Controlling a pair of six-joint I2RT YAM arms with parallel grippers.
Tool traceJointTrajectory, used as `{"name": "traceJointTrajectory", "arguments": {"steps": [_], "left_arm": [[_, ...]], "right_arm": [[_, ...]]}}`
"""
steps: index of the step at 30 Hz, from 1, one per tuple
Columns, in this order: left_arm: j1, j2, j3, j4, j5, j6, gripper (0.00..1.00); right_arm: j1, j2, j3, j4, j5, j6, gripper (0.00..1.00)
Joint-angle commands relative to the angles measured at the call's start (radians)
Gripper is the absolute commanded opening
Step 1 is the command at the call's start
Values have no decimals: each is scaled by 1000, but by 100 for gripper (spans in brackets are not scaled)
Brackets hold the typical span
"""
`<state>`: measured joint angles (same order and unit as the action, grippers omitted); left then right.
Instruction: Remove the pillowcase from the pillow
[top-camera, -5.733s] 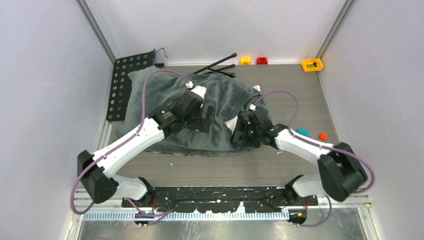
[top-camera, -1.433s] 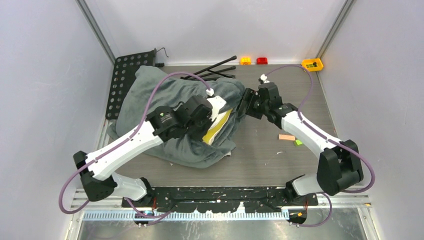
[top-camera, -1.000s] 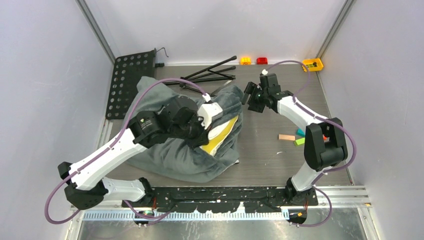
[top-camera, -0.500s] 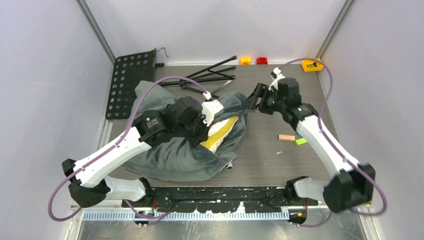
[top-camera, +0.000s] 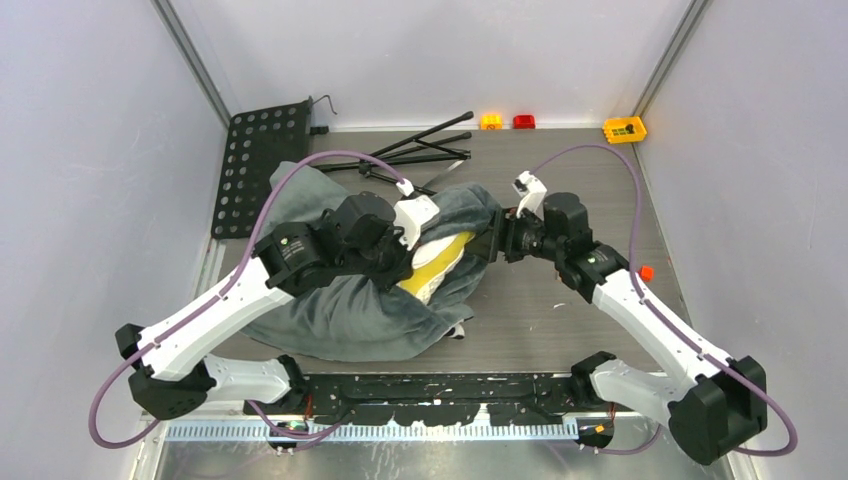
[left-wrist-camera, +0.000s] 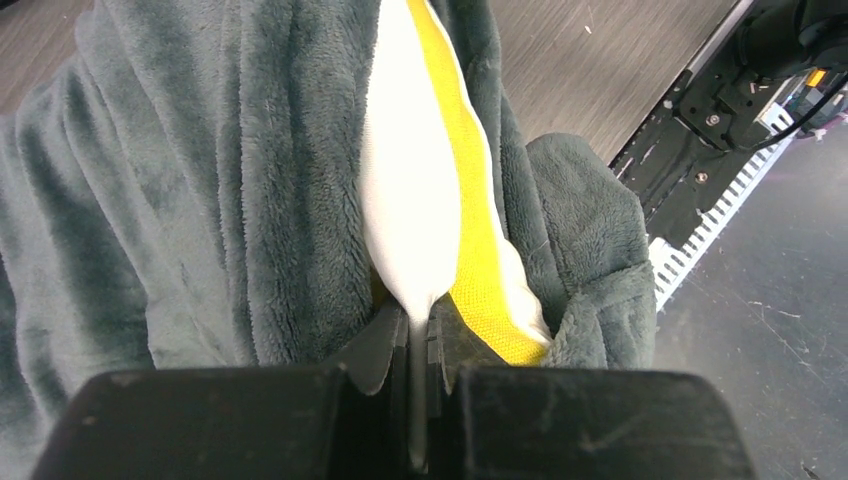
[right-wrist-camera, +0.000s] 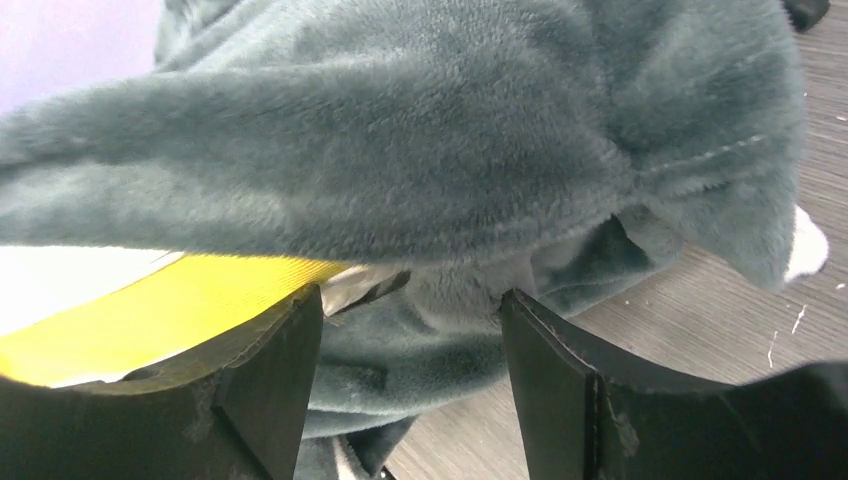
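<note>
The left gripper has the pillow's yellow band (top-camera: 434, 270) (left-wrist-camera: 490, 308) to its right in the top view, so it will shift toward that band next and let go of the pillow's white corner.
The dark grey-teal plush pillowcase (top-camera: 340, 310) lies bunched on the left half of the table, its mouth facing right. The pillow (top-camera: 437, 262) pokes out of that mouth, white with a yellow band. My left gripper (top-camera: 404, 266) is shut on the pillow's white corner (left-wrist-camera: 412, 210), the fabric pinched flat between its jaws (left-wrist-camera: 418, 322). My right gripper (top-camera: 498, 245) stands open at the pillowcase's right edge. In the right wrist view a fold of pillowcase (right-wrist-camera: 400, 150) sits above and between its spread fingers (right-wrist-camera: 410, 350), and the yellow band (right-wrist-camera: 150, 310) touches the left one.
A black perforated plate (top-camera: 255, 165) and black stand rods (top-camera: 420, 150) lie at the back left. Small orange (top-camera: 491, 121), red (top-camera: 524, 121) and yellow (top-camera: 624, 129) bricks line the back edge. A small red block (top-camera: 646, 272) sits right of the right arm.
My right gripper has risen at the pillowcase's open edge. The left gripper has closed on the pillow and risen.
</note>
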<state>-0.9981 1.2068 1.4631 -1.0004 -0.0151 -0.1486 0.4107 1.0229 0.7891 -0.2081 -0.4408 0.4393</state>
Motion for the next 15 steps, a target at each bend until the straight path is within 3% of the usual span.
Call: {"name": "traceJointTrajectory", "arguments": {"steps": [1, 7, 9, 15], "left_arm": [[7, -77, 56, 88, 63, 1, 0], [7, -81, 78, 28, 133, 25, 0], [7, -87, 83, 12, 135, 34, 0], [6, -107, 67, 6, 177, 68, 0]], "right_arm": [[54, 55, 71, 35, 159, -78, 69], [56, 145, 171, 25, 361, -39, 45], [52, 154, 190, 23, 430, -39, 42], [5, 245, 257, 25, 420, -9, 42]]}}
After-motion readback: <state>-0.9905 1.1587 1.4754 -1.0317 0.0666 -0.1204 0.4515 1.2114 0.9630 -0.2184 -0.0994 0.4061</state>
